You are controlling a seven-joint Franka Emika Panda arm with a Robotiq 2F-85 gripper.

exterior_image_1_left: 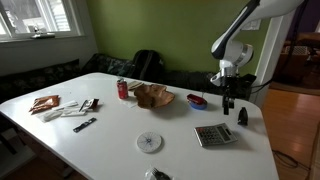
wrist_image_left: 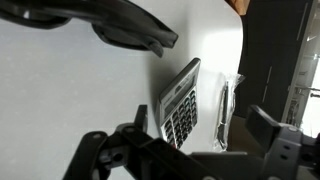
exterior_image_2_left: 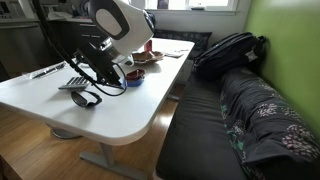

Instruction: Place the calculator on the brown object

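Note:
My fingers still hang empty above the table, beside the calculator, so I will lower my gripper with its fingers apart onto the grey calculator's closest edge.
The grey calculator (exterior_image_1_left: 215, 135) lies flat on the white table (exterior_image_1_left: 110, 135) near its edge. It also shows in an exterior view (exterior_image_2_left: 75, 83) and in the wrist view (wrist_image_left: 180, 100). The brown object (exterior_image_1_left: 153, 96), a bowl-like basket, sits further back toward the table's middle. My gripper (exterior_image_1_left: 228, 102) hangs above the table just beyond the calculator, not touching it. In the wrist view my gripper (wrist_image_left: 200, 125) is open and empty, with the calculator below and slightly to one side of the gap between its fingers.
A red can (exterior_image_1_left: 123, 89) stands beside the brown object. A blue item (exterior_image_1_left: 197, 100) and a small black object (exterior_image_1_left: 243, 116) lie near the gripper. A clear bag with black cutlery (wrist_image_left: 225, 110) lies next to the calculator. A round disc (exterior_image_1_left: 149, 142) and papers (exterior_image_1_left: 60, 106) lie elsewhere.

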